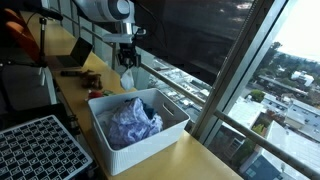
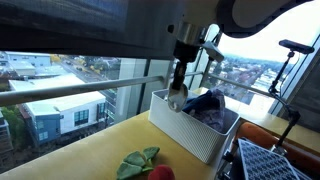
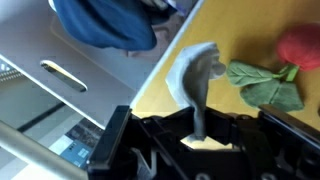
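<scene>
My gripper holds the cloth, which still hangs outside over the tabletop. It will next move across the bin's rim and down onto the crumpled clothes (image 1: 129, 106) (image 3: 118, 22) and let go of the cloth there.
My gripper (image 1: 126, 60) hangs above the far edge of a white bin (image 1: 160, 140) and is shut on a light grey cloth (image 1: 127, 77) that dangles from it. In the wrist view the grey cloth (image 3: 197, 80) hangs twisted from between the fingers (image 3: 200, 135) over the wooden tabletop beside the bin's rim. The gripper also shows in the second exterior view (image 2: 183, 62), with the cloth (image 2: 176, 97) hanging at the bin's (image 2: 185, 130) left end. The bin holds crumpled blue and purple clothes (image 1: 130, 120).
A red and green fabric flower (image 2: 140, 165) lies on the wooden table (image 2: 80, 155), also in the wrist view (image 3: 265, 80). A black-and-white checkered board (image 1: 35, 150) sits beside the bin. Large windows and a metal rail (image 2: 80, 90) border the table.
</scene>
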Controlling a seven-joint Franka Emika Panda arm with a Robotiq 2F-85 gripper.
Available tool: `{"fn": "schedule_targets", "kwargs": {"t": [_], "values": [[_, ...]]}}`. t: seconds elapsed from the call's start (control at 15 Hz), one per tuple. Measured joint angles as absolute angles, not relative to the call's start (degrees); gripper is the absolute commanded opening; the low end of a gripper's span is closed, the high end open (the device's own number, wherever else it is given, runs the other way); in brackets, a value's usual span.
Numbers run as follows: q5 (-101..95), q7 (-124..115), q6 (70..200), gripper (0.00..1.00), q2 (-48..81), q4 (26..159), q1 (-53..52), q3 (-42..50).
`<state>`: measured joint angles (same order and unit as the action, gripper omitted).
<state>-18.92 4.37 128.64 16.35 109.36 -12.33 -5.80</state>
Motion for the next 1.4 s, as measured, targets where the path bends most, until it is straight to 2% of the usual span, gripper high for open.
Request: {"fn": "schedule_targets", "kwargs": {"t": [0.8,0.87,0.93,1.4], "values": [[-19.3,-3.2,137.98,0.0,12.67,126.84,-5.2,0.89],[-19.41,-3.35,138.18,0.25,12.1,127.93,-4.84,1.14],[-19.58,-3.47,138.29,0.27,11.66,128.85,-4.5,1.29],[-20.11,-4.28,137.98,0.76,8.64,131.07,-5.38,0.07]]}}
